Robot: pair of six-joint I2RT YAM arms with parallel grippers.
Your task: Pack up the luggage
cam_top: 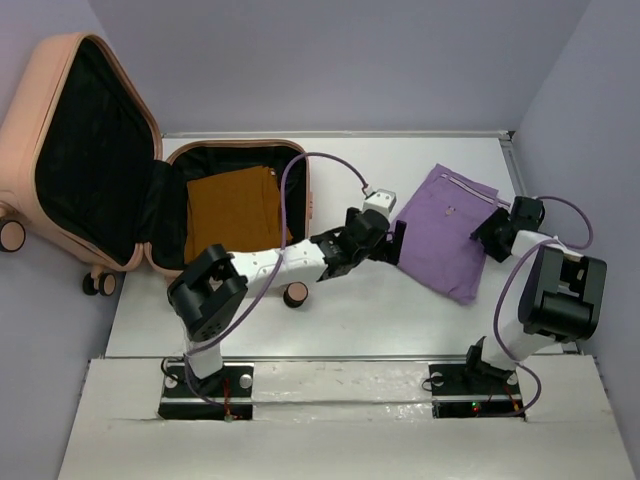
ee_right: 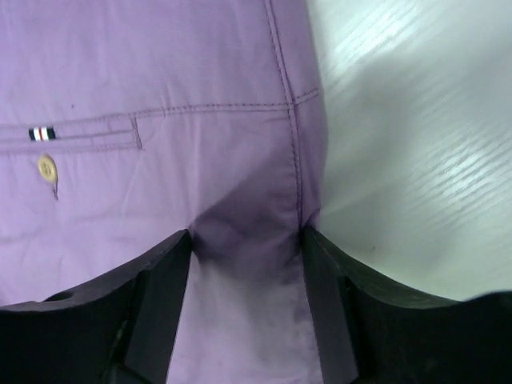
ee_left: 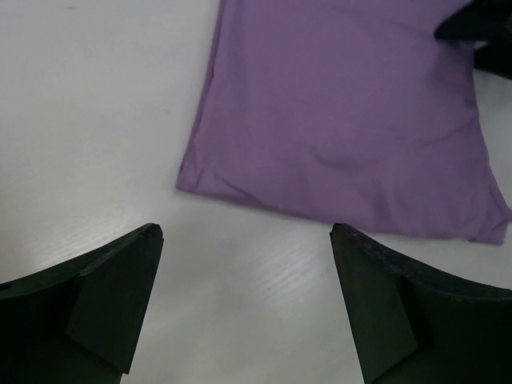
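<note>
My left gripper's open fingers are still short of the purple cloth. I need to move the gripper outward and down next, with its fingers on both sides of the cloth's edge that faces the luggage.
The luggage lies open at the far left, its lid raised against the wall and its black lining showing. A folded brown cloth lies in its lower half. A folded purple cloth lies flat on the table at the right. My left gripper is open and empty, just off the cloth's left edge, jaws wide. My right gripper is at the cloth's right edge. Its fingers stand apart over the puckered purple fabric beside the seam.
The suitcase's caster wheels stick out at its near edge and far left. Bare white table lies between the arms and the cloth. Grey walls close in the back and both sides. The right gripper shows in the left wrist view.
</note>
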